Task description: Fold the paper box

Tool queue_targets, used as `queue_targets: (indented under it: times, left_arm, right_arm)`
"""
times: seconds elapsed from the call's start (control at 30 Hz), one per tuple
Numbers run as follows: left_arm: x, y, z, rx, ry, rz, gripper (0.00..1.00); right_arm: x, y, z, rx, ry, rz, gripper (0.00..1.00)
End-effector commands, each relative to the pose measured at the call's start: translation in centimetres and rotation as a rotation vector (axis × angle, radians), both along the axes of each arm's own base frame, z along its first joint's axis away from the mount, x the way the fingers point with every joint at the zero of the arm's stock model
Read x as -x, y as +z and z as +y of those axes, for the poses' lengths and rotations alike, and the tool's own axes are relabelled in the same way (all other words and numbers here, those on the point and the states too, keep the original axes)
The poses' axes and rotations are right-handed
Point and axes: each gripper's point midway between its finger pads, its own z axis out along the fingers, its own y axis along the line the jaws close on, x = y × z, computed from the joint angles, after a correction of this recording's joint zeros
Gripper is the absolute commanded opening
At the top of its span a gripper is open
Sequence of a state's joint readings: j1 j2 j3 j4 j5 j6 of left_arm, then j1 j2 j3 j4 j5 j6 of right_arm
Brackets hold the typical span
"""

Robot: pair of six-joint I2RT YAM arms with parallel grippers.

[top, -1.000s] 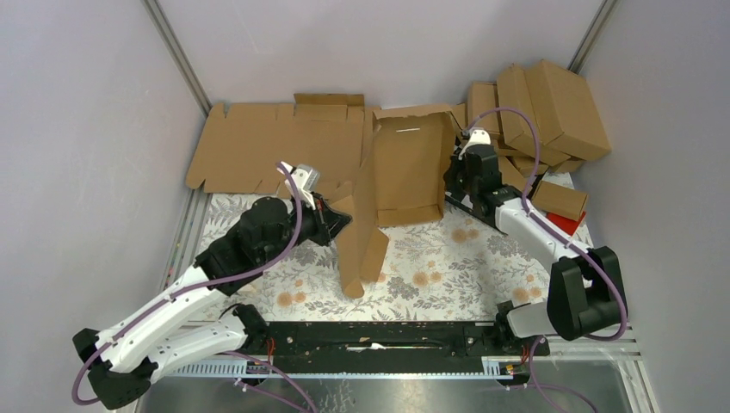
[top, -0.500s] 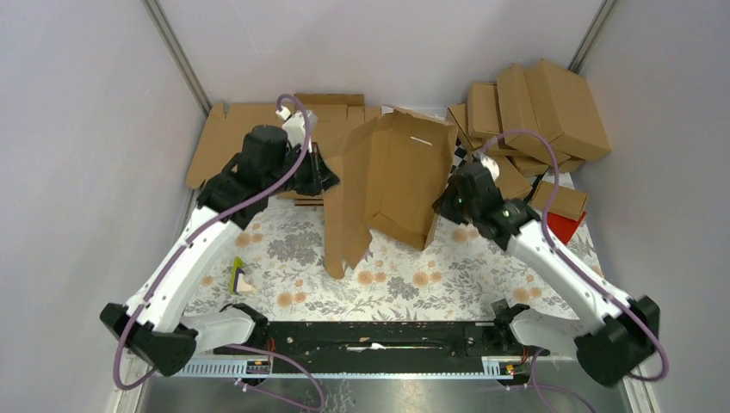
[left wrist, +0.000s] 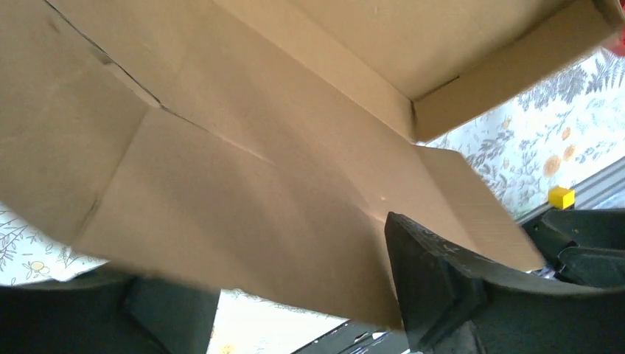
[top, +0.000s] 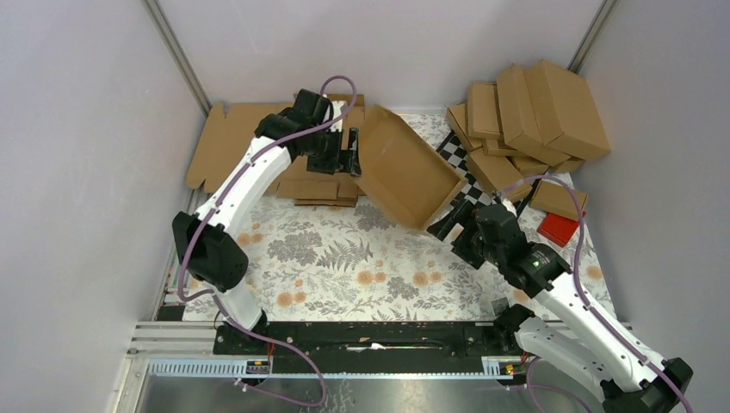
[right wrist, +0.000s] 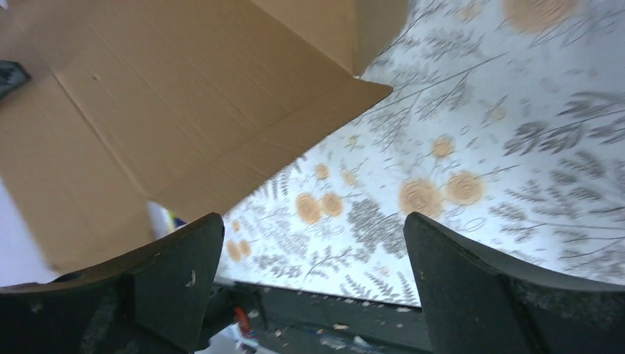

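Note:
My right gripper moves outward past the box's near corner and onto the box's end by the checkered board [right wrist: 379, 31] next, since its open fingers have only cloth between them.
The paper box [top: 403, 169] is a brown shallow carton, tilted at the back middle of the floral cloth with its open side up. My left gripper [top: 352, 160] is at the box's left edge. In the left wrist view the box [left wrist: 258, 147] fills the frame, and my left gripper [left wrist: 273, 258] is open with a flap edge hanging between its wide jaws. My right gripper [top: 447, 225] sits just below the box's near right corner. It is open [right wrist: 313, 221] with only cloth between its fingers, and the box [right wrist: 169, 96] lies up and to the left of them.
Flat cardboard blanks [top: 250, 146] are stacked at the back left. Several folded boxes [top: 542, 112] are piled at the back right. A checkered board [top: 462, 162] and a red block [top: 559, 229] lie to the right of the box. Grey walls close in both sides.
Both grippers have opened. The box turned askew in about the same place. The left arm swung to the back and the right arm drew back toward the near right.

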State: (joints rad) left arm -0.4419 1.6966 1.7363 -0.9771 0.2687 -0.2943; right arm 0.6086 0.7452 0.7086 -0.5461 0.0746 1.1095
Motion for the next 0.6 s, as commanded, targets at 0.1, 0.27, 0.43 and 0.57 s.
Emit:
queue_targets:
  times: [0.1,0.27,0.43,0.57]
  left_arm:
    - [-1.2,9.0,3.4,-0.001,0.161,-0.331,0.97]
    - [1.9,10.2,6.3,0.035,0.258,-0.444,0.99]
    - [5.3,7.6,7.8,0.112,0.331,-0.429,0.99]
    - [6.7,5.6,9.1,0.156,0.395,-0.418,0.99]
  right_arm:
    - [-1.0,0.5,-4.6,0.361,0.052,-0.132,1.00]
    - [-1.8,1.3,-4.0,0.469,0.216,-0.237,1.00]
    - [-2.6,2.6,-2.9,0.523,0.338,-0.319,1.00]
    - [-3.5,2.9,-2.5,0.554,0.363,-0.311,1.00]
